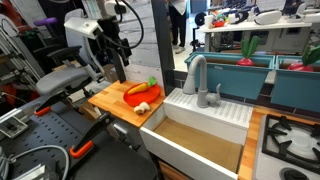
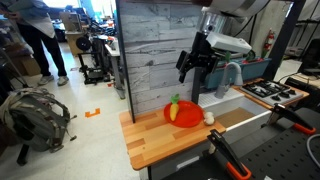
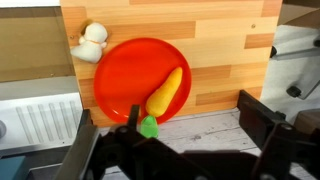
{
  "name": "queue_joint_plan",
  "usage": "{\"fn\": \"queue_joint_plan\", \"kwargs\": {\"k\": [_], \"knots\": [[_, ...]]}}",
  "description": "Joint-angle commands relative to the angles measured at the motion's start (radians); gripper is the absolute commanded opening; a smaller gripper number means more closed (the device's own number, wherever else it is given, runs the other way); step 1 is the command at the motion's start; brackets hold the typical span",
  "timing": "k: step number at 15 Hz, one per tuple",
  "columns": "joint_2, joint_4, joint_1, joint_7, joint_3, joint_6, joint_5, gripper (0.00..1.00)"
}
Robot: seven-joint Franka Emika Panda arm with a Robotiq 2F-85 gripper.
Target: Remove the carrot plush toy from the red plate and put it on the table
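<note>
My open gripper lowers toward the red plate next until its fingers straddle the orange body by the green tuft, as the carrot (image 1: 141, 90) lies well below.
The carrot plush toy (image 3: 165, 92) lies on the red plate (image 3: 120, 70), with its green tuft (image 3: 149, 126) over the plate's rim nearest the wall. The plate sits on the small wooden table (image 3: 225, 50). My gripper (image 3: 190, 112) is open and empty, hanging above the table beside the carrot's tuft end. In both exterior views the gripper (image 1: 120, 58) (image 2: 195, 65) hovers well above the plate (image 1: 135, 100) (image 2: 190, 119) and the carrot (image 1: 141, 90) (image 2: 173, 111).
A small whitish lump (image 3: 91, 42) lies on the table by the plate's rim. A white sink (image 1: 200, 125) with a grey faucet (image 1: 197, 75) adjoins the table. Stove burners (image 1: 290, 135) lie beyond it. A grey chair (image 1: 55, 80) and a backpack (image 2: 35, 115) stand nearby.
</note>
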Motion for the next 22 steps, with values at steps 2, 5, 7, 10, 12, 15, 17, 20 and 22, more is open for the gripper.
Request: {"fn": "queue_joint_plan", "kwargs": {"k": [2,5,7,10,12,15,17,20,22], "knots": [[0.213,0.192,-0.039,0.106,0.031,-0.019,-0.054,1.00],[0.305,0.263,-0.018,0.172,0.013,-0.021,-0.099,1.00],[0.353,0.299,-0.010,0.209,0.009,-0.017,-0.130,1.00],[0.418,0.357,-0.004,0.251,0.012,-0.012,-0.161,1.00],[0.455,0.395,-0.008,0.262,0.020,-0.012,-0.163,1.00],[0.498,0.443,-0.003,0.284,0.015,-0.018,-0.169,1.00],[0.521,0.472,0.004,0.299,0.006,-0.025,-0.175,1.00],[0.546,0.505,0.002,0.313,0.007,-0.039,-0.177,1.00],[0.559,0.521,0.003,0.315,0.007,-0.040,-0.180,0.87]]}}
